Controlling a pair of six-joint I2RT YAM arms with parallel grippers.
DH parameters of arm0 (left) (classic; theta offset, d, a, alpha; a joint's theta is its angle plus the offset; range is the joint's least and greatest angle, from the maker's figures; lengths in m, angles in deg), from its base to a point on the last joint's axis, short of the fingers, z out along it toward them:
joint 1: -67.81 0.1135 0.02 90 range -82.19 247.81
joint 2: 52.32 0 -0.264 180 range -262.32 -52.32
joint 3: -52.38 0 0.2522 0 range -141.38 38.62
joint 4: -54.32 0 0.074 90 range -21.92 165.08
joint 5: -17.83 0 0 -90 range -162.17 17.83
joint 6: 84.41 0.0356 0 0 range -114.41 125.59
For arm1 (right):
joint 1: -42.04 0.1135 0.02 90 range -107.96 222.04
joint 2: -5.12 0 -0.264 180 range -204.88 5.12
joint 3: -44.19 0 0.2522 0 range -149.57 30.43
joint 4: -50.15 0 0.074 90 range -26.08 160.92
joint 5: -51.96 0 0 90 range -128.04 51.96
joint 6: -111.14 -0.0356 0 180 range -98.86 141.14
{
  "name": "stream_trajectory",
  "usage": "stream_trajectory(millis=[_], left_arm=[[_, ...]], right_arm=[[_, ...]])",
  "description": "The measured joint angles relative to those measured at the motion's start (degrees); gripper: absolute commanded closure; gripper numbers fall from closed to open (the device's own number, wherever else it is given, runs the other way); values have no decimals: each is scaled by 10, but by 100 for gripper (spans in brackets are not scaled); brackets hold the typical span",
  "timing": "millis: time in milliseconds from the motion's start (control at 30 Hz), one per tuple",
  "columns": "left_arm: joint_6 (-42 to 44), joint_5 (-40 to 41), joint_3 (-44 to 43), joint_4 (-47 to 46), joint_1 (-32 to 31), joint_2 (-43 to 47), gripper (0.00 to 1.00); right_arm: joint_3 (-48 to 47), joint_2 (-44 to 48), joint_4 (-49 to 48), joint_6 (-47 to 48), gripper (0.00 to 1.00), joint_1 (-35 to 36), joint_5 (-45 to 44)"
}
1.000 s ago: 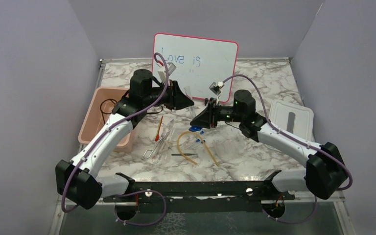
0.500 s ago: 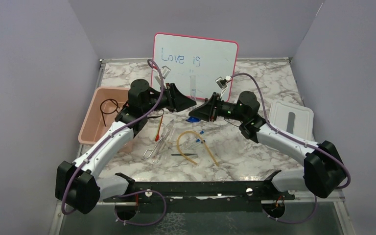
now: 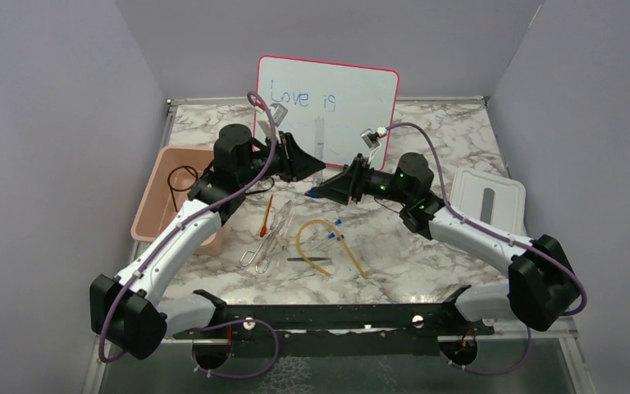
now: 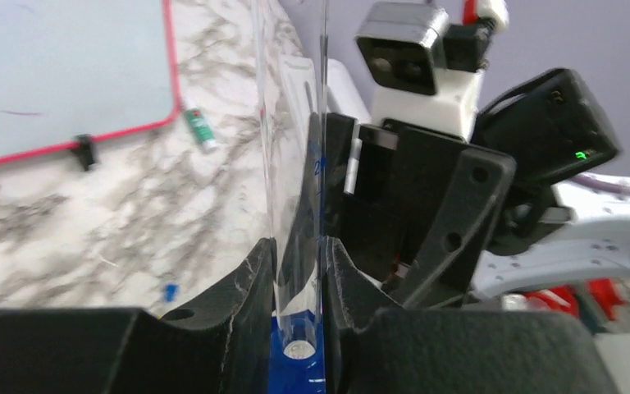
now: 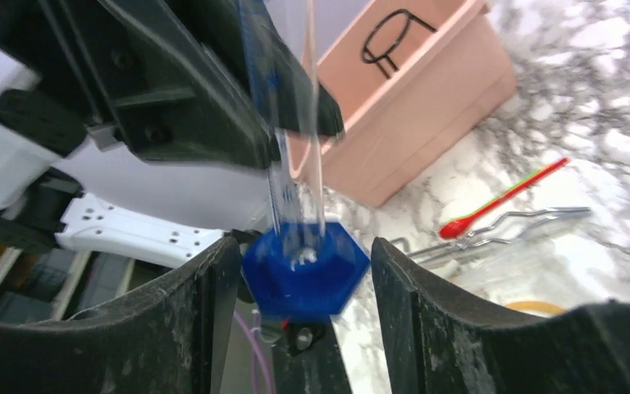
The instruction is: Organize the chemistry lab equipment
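Note:
Next, the left gripper swings over the pink bin (image 3: 164, 215), below it and leftward in the top view and already holding the tripod, lowers the tube inside and releases.
A clear measuring tube (image 3: 320, 141) on a blue hexagonal foot (image 3: 312, 192) stands upright in the air in front of the whiteboard. My left gripper (image 3: 310, 169) is shut on its glass stem (image 4: 297, 205), just above the foot (image 4: 295, 365). My right gripper (image 3: 320, 194) is open around the foot (image 5: 305, 275), with a gap on each side. On the table lie a red-tipped spatula (image 3: 267, 215), metal tongs (image 3: 262, 245), a tan rubber tube (image 3: 320, 238), a thin dark rod (image 3: 309, 260) and small blue-capped vials (image 3: 334, 235). A black wire tripod (image 3: 182, 178) lies in the pink bin.
The pink bin (image 3: 157, 217) stands at the left and its white lid (image 3: 488, 197) lies at the right. A pink-framed whiteboard (image 3: 353, 90) leans at the back, with a small green piece (image 4: 199, 129) by its lower edge.
The tube came up a little higher between the arms. My left gripper has closed on its stem and my right gripper has opened off the blue foot.

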Motion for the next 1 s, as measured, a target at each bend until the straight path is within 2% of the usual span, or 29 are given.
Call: stream_trajectory(millis=[167,300,433,500,667,1000], left_arm=[[108,119,-104,165,3,0,84],[186,274,-175,306,21,0,84],[227,381,-186,423,58,-5,84],[243,418,-180,470,98,-21,84],[267,472,-158,533,172,-74,84],[325,523,-165,570,176,-139,85]], right_arm=[[-2,50,92,50,35,0,-75],[-2,108,166,96,35,0,-143],[7,149,203,125,35,0,-170],[19,162,210,131,35,0,-175],[51,168,230,134,35,0,-175],[61,176,260,138,35,0,-170]])
